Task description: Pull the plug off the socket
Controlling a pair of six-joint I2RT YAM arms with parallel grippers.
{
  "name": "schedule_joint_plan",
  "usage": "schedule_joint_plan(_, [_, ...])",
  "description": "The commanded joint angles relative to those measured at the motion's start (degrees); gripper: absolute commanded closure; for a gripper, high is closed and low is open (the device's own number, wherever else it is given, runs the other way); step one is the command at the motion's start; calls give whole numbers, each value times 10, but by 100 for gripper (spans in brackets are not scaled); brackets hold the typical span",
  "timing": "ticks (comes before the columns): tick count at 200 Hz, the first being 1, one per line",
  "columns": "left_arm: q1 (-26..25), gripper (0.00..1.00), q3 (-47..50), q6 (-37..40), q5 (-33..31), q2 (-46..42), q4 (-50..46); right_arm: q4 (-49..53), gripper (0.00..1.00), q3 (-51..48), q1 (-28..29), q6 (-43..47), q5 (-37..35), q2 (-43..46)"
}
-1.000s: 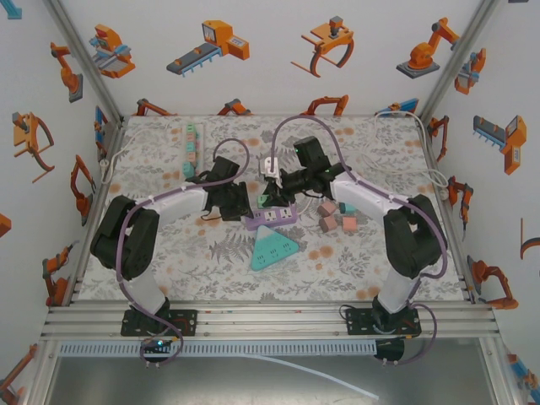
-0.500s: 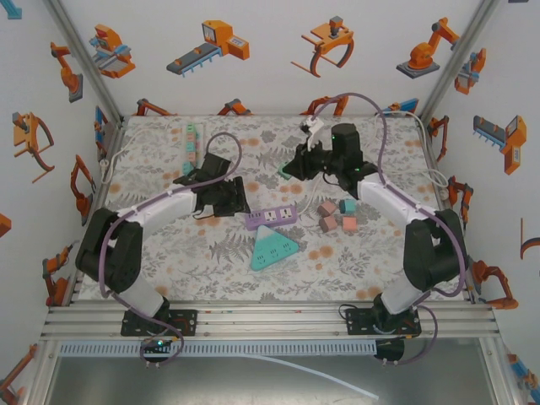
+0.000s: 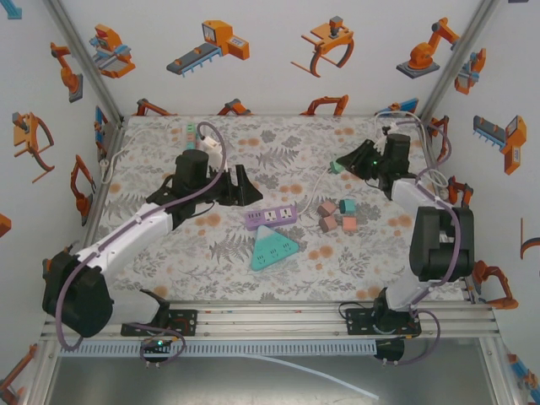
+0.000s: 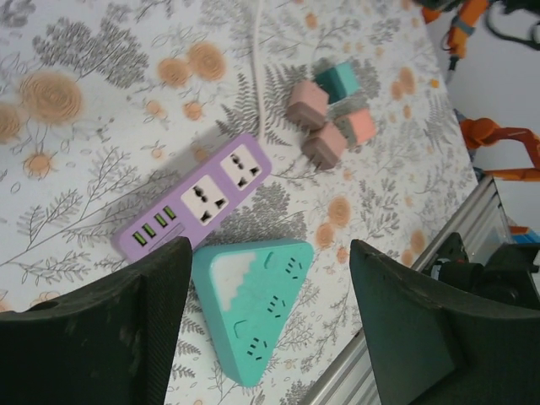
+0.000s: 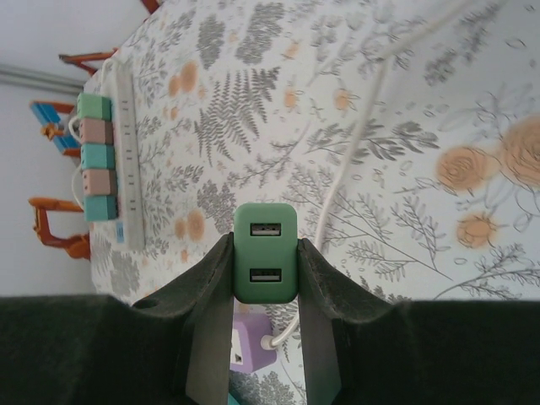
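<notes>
The right gripper brings the green plug [image 3: 337,167] down and back onto the open mat just beyond the pink blocks next and releases it, since that spot lies bare.
The purple socket strip [image 3: 272,216] lies flat mid-table with its outlets bare, also seen in the left wrist view [image 4: 198,198]. The green plug [image 3: 337,167], a small block with two USB ports [image 5: 265,253], hangs in the air to the right, well clear of the strip. My right gripper [image 3: 346,164] is shut on it, one finger on each side [image 5: 265,278]. My left gripper [image 3: 240,184] hovers left of the strip, open with nothing between its fingers [image 4: 270,287].
A teal triangular socket [image 3: 274,247] lies just in front of the purple strip. Several pink and teal blocks [image 3: 337,215] sit to its right. A white power strip with adapters [image 5: 126,160] lies at the back left. A white cable [image 5: 354,152] crosses the mat.
The right gripper carried the green plug far to the right, away from the purple strip. The left gripper opened, let go of the strip and drew back to the left.
</notes>
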State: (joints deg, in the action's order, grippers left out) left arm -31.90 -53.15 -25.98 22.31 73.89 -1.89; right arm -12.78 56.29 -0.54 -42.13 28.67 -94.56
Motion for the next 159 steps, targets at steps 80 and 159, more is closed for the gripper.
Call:
schedule_joint_plan(80, [0, 4, -5, 50, -50, -64, -25, -81, 93, -21, 6, -18, 68, -106])
schedule_joint_plan(159, [2, 2, 11, 45, -126, -89, -38, -8, 81, -14, 23, 32, 51, -132])
